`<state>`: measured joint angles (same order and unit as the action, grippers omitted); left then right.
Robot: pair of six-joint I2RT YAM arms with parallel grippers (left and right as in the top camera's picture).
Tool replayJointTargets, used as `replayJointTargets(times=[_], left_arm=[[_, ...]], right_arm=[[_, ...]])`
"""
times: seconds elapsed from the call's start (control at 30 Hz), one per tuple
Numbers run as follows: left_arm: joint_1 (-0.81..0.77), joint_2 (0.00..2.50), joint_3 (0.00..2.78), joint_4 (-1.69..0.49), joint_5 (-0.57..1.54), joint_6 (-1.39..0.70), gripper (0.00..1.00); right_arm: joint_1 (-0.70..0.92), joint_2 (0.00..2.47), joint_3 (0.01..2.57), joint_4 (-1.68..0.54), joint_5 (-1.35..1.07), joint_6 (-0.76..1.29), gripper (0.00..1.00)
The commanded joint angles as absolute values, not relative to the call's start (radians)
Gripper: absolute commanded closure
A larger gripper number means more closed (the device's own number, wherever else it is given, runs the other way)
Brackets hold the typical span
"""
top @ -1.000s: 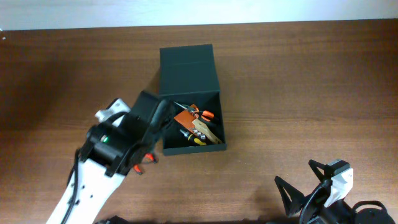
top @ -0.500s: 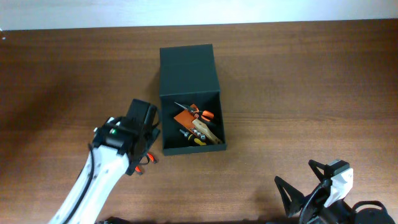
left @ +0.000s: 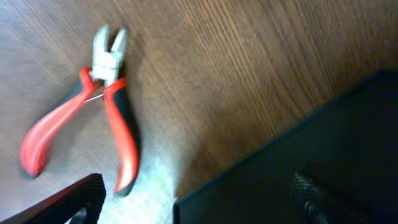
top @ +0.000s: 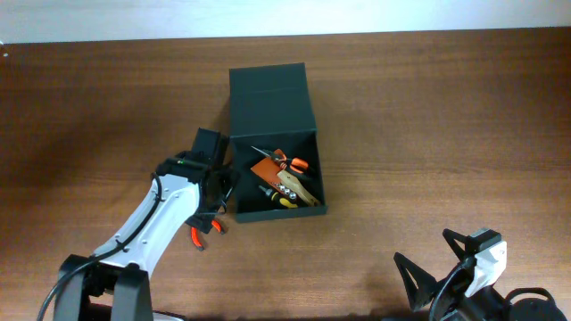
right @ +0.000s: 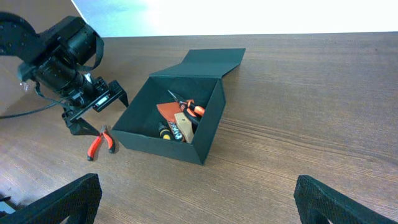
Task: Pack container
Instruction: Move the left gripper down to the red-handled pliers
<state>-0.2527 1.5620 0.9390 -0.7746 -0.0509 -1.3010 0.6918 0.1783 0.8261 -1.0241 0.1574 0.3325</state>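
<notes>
I should move my left gripper down next, and away from the container's side to the pliers' handle nearest the container, because the container's corner is between my fingers.
The dark green container (top: 281, 212) stands open at mid-table, its flap lid (top: 269, 100) laid back. It holds several hand tools (top: 284, 176) with orange and yellow handles. Red-handled pliers (top: 198, 234) lie on the table by its front left corner. My left gripper (top: 219, 201) is open and empty, low beside the container's left wall and above the pliers. In the left wrist view the pliers (left: 93, 118) lie ahead and the container's corner (left: 311, 137) sits between the fingers. My right gripper (top: 433, 263) is open and empty at the front right.
The brown wooden table (top: 428, 134) runs to a pale back edge. The right wrist view shows the container (right: 186, 146), the pliers (right: 99, 142) and the left gripper (right: 96, 112) from the front.
My left arm has come down and now sits low at the container's left wall. The pliers and the right arm have not moved.
</notes>
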Motion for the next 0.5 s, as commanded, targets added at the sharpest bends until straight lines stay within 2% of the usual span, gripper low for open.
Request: replayJointTargets(times=[0.0, 0.33, 0.47], left_arm=[[-0.252, 1.573, 0.871, -0.727, 0.015, -1.286, 0.05], [-0.246, 1.573, 0.79, -0.691, 0.05, -1.287, 0.11], [-0.213, 1.573, 0.776, -0.691, 0.08, -1.286, 0.26]], right_arm=[[0.694, 0.172, 0.825, -1.021, 0.17, 0.331, 0.01], [0.694, 0.172, 0.825, -1.021, 0.17, 0.331, 0.01], [0.694, 0.172, 0.825, -1.021, 0.17, 0.331, 0.01]])
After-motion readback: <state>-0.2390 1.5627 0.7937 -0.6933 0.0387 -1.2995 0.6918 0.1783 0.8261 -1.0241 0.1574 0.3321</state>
